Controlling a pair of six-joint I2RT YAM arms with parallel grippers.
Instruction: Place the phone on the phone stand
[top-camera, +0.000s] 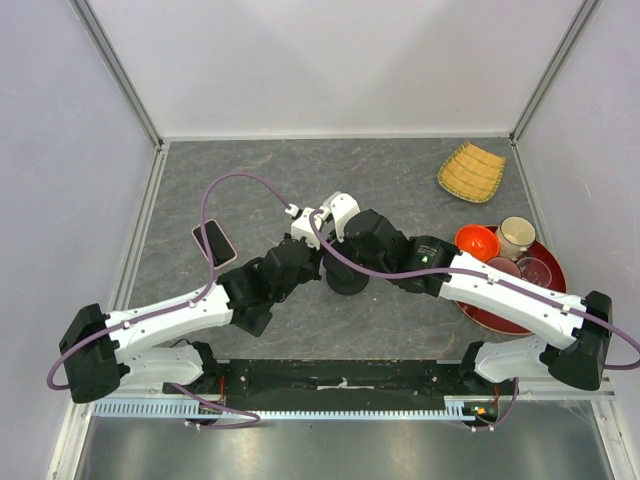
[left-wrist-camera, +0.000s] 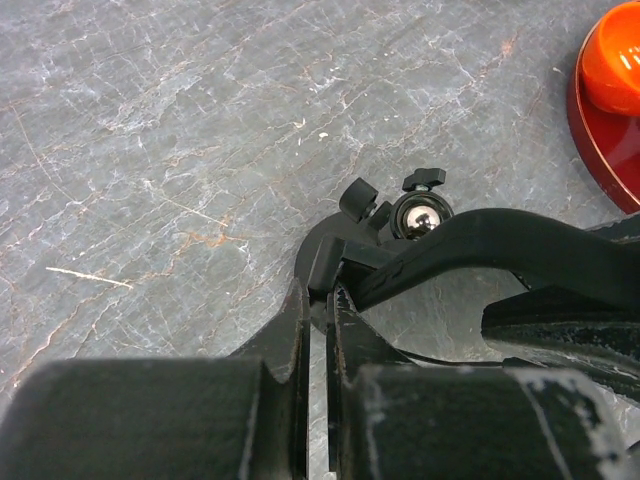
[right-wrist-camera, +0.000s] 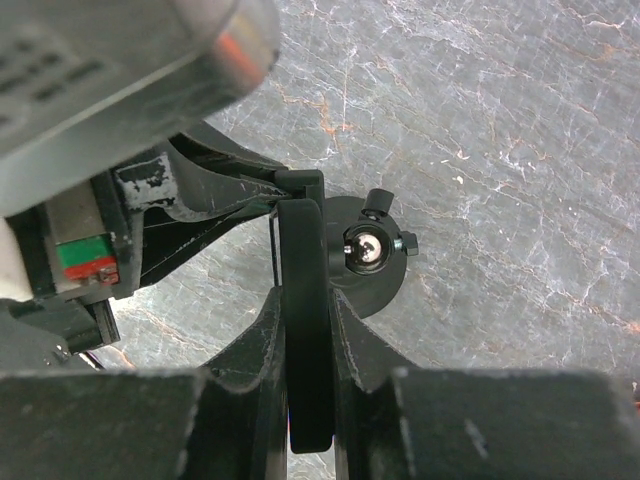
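I should move the thick black plate (right-wrist-camera: 303, 330) slightly outward and toward the red tray with my right gripper, then release it, as the stand's round base is on the tabletop.
The phone (top-camera: 214, 243), black with a pinkish rim, lies flat on the grey table at the left, apart from both grippers. The black phone stand (top-camera: 346, 280) sits mid-table on a round base (right-wrist-camera: 385, 280) with a shiny ball joint (left-wrist-camera: 415, 220). My right gripper (top-camera: 356, 262) (right-wrist-camera: 305, 290) is shut on the stand's thick black plate (right-wrist-camera: 303, 330), which stands edge-on between its fingers. My left gripper (top-camera: 320, 264) (left-wrist-camera: 320, 290) is shut on a thin black edge at the plate's end (left-wrist-camera: 330, 265), just in front of the ball joint.
A red tray (top-camera: 557, 262) at the right holds an orange bowl (top-camera: 477, 242), a cup (top-camera: 516, 237) and small dishes. A woven bamboo dish (top-camera: 472, 172) lies at the back right. White walls enclose the table. Purple cables loop over both arms.
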